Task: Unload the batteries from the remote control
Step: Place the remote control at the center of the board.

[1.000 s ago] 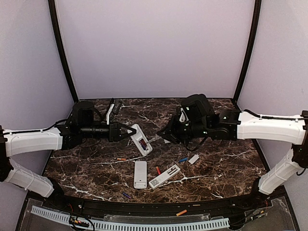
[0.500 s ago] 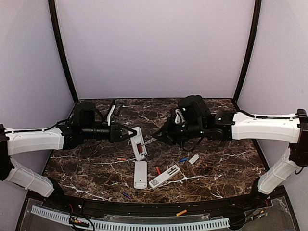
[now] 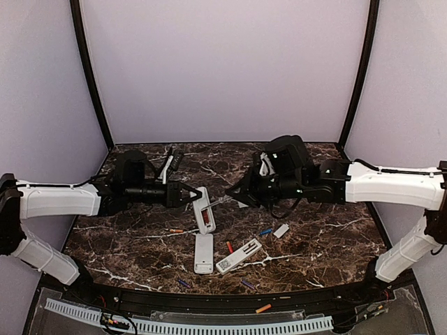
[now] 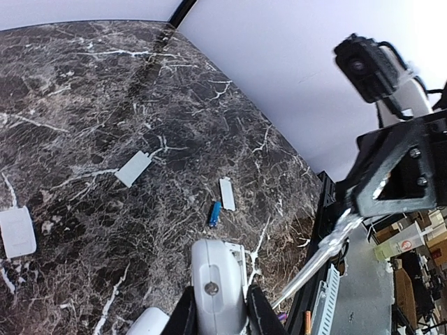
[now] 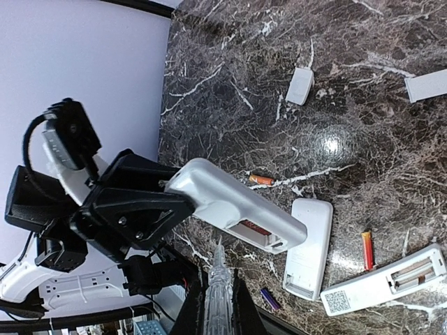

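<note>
I need to draw the tool away from the remote next with my right gripper and lower it to release on the bare tabletop [image 3: 248, 219] beside the blue battery, below my right gripper.
My left gripper [image 3: 190, 196] is shut on one end of a white remote [image 3: 204, 209] and holds it tilted above the table. In the right wrist view its open compartment shows a red battery [image 5: 255, 228]. My right gripper [image 3: 237, 196] is shut on a clear pointed tool [image 3: 218, 202], whose tip is just short of the remote [image 5: 234, 202]. Loose batteries lie on the table: orange [image 3: 174, 230], red [image 3: 229, 247], blue [image 3: 265, 231], and two purple ones [image 3: 183, 283] [image 3: 248, 284]. The left wrist view shows the remote [image 4: 218, 279] between the jaws and the blue battery [image 4: 215, 213].
A closed white remote [image 3: 203, 252] and an open remote with a QR label [image 3: 238, 255] lie near the front. A white cover [image 3: 281, 231] lies at the right. Another white cover [image 3: 172, 159] is farther back. An orange battery [image 3: 263, 308] lies on the front ledge.
My left gripper has carried the remote right, toward the centre, and turned it steeper. The tool tip stayed beside it. A purple battery now lies at the front of the table.
</note>
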`<state>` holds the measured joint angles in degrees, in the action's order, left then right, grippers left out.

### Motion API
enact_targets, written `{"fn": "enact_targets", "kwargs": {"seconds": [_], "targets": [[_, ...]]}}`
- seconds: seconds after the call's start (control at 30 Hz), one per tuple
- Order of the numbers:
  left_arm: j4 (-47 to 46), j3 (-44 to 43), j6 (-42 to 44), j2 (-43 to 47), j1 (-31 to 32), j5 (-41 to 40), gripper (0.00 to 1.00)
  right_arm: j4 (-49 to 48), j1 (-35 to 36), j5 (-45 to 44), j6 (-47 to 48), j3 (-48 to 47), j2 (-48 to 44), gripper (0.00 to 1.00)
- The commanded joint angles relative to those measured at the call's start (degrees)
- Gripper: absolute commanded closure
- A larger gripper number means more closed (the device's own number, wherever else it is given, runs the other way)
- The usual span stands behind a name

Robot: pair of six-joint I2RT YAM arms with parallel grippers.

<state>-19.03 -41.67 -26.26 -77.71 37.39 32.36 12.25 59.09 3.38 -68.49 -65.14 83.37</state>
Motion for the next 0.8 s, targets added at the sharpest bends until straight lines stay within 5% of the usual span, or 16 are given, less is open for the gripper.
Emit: {"fn": "enact_targets", "kwargs": {"seconds": [0.0,0.3,0.77], "targets": [[2.8,-1.5,-2.5,-0.8,-1.6,-1.9,1.00,2.0,0.1,-6.6,3.2,2.4,-6.0,1.00],[5.2,3.5,-10.4,1.3,-10.5,0.3,1.00,4.0,-4.0,-7.2,4.5,10.7,-10.2,1.00],[5.7,5.9,-14.8,1.2,-23.7,3.5,1.00,-4.2,-8.0,0.1,7.7,14.8,-1.2,1.00]]}}
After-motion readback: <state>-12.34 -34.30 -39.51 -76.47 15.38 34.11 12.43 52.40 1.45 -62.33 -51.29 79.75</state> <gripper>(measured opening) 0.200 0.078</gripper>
